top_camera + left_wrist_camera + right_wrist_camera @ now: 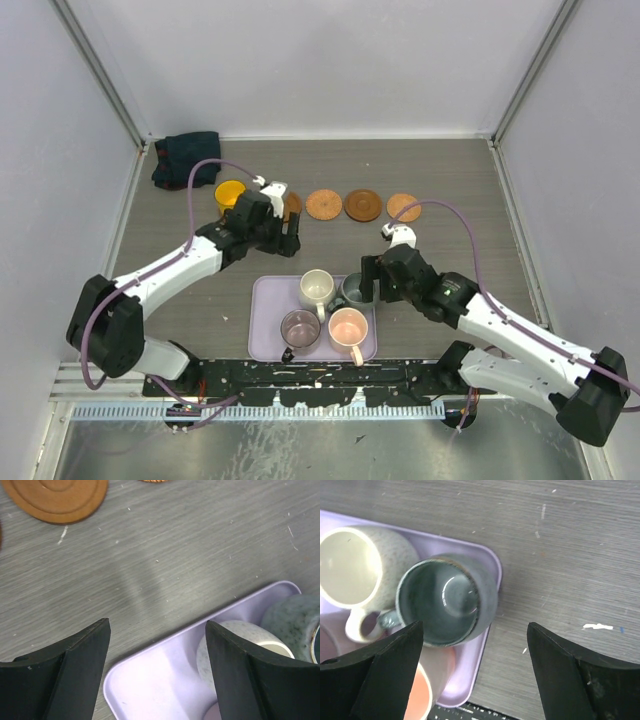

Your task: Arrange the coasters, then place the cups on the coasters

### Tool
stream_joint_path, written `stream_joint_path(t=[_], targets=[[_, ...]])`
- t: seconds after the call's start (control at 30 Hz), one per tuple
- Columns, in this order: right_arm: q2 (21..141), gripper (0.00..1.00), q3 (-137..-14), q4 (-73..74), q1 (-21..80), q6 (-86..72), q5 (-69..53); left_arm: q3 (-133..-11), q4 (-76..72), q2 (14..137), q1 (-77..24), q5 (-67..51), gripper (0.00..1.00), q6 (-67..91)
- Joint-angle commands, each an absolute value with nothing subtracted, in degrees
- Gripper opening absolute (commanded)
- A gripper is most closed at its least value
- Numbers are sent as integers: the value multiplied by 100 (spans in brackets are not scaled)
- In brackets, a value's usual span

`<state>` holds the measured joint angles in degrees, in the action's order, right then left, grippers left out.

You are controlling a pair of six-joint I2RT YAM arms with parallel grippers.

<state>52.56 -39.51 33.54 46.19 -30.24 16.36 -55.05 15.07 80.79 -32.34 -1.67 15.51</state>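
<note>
My right gripper draws back past the grey-green cup next. Then it comes down onto the pink cup's handle, since that handle lies below it, nearer my base.
Three bare wooden coasters lie in a row at the back, and a fourth is partly hidden by my left arm. The yellow cup stands at the row's left end. The lavender tray holds the cream cup, grey-green cup, mauve cup and pink cup. My left gripper is open and empty above the tray's corner, with a coaster beyond it. My right gripper is open beside the grey-green cup, holding nothing.
A dark folded cloth lies in the back left corner. Grey walls close in the table on three sides. The arm bases and a black rail run along the near edge.
</note>
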Motion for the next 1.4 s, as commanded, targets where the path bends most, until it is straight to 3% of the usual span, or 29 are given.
stream_joint_path(t=[0.0,0.4,0.93,1.23,1.37], targets=[[4891,88,-4022,3500,4715,-2758,871,-5713,1514,8183,-3383,-325,78,1486],[4763,87,-4431,4035,5200,-2683,-221,-5971,1568,8528,-3534,-401,79,1475],[5813,94,-4847,4930,8060,-4691,2078,-6023,1614,8659,-3571,-532,80,1378],[6649,94,-4762,5062,8644,-5535,2664,-5787,1471,8667,-3573,-530,81,1402],[6667,89,-4552,4697,8656,-5702,2803,-5784,1460,8698,-3575,-472,81,1372]])
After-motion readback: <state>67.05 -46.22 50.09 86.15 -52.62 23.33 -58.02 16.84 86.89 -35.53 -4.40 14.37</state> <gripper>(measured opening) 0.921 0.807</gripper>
